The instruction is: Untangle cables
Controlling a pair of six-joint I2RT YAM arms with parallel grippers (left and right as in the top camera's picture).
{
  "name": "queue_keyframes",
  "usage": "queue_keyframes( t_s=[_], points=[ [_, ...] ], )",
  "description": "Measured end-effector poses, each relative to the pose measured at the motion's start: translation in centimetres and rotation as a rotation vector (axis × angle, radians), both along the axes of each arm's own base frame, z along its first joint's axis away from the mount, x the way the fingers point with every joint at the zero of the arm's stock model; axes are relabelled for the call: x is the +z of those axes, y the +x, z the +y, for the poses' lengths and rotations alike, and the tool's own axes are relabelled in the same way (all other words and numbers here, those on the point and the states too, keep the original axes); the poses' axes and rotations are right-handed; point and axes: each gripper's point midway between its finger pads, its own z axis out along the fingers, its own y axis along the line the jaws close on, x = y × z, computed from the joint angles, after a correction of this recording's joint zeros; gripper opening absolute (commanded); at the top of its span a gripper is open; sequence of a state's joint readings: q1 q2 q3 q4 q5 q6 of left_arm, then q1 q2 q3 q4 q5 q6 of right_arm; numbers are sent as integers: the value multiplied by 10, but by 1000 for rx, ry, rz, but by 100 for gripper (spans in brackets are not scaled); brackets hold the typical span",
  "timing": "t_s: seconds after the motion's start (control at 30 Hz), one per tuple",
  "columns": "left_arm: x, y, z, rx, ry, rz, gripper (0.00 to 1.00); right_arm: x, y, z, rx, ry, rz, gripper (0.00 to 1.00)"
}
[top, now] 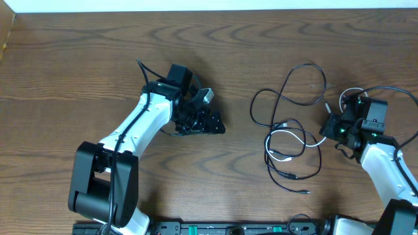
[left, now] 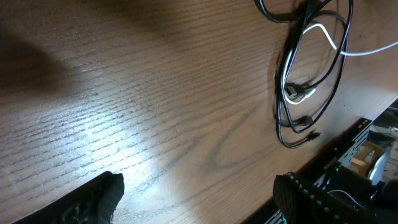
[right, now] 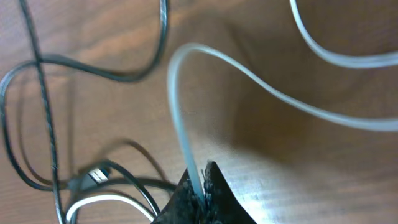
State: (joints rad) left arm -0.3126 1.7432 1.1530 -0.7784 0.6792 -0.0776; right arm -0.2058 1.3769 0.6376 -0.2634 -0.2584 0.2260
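Bare wood shows on the right in the overhead view. My right gripper will pull the white cord up from the black loops across it and release there.
The cables (top: 290,140) lie looped together right of centre: black cords and one white cord (top: 297,134). My right gripper (top: 332,128) sits at the right edge of the tangle. The right wrist view shows its jaws pinched on the white cord (right: 186,143), which arcs up and away to the right. Black loops (right: 37,93) lie to its left, with a plug end (right: 96,176) among them. My left gripper (top: 208,121) stands open over bare wood left of centre, well apart from the tangle. Its fingers (left: 99,199) spread wide, and the cables (left: 305,93) show at the upper right.
A light wall strip (top: 209,5) runs along the table's far edge. A black rail (top: 228,228) borders the near edge, between the arm bases. Thicker black wires (top: 392,91) hang from the right arm.
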Motion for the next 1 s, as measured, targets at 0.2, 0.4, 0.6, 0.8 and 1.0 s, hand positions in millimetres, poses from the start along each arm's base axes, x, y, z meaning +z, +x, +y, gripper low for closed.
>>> queue_keyframes(
  t_s=[0.2, 0.4, 0.6, 0.8, 1.0],
  points=[
    [0, 0, 0, 0, 0, -1, 82, 26, 25, 1, 19, 17, -118, 1],
    [0, 0, 0, 0, 0, 0, 82, 166, 86, -26, -20, 17, -527, 1],
    [0, 0, 0, 0, 0, -1, 82, 316, 85, -71, -110, -70, -907, 1],
    [0, 0, 0, 0, 0, -1, 82, 359, 64, -114, -216, -143, -1025, 1],
    [0, 0, 0, 0, 0, -1, 82, 313, 48, -160, -397, -148, -838, 1]
  ],
)
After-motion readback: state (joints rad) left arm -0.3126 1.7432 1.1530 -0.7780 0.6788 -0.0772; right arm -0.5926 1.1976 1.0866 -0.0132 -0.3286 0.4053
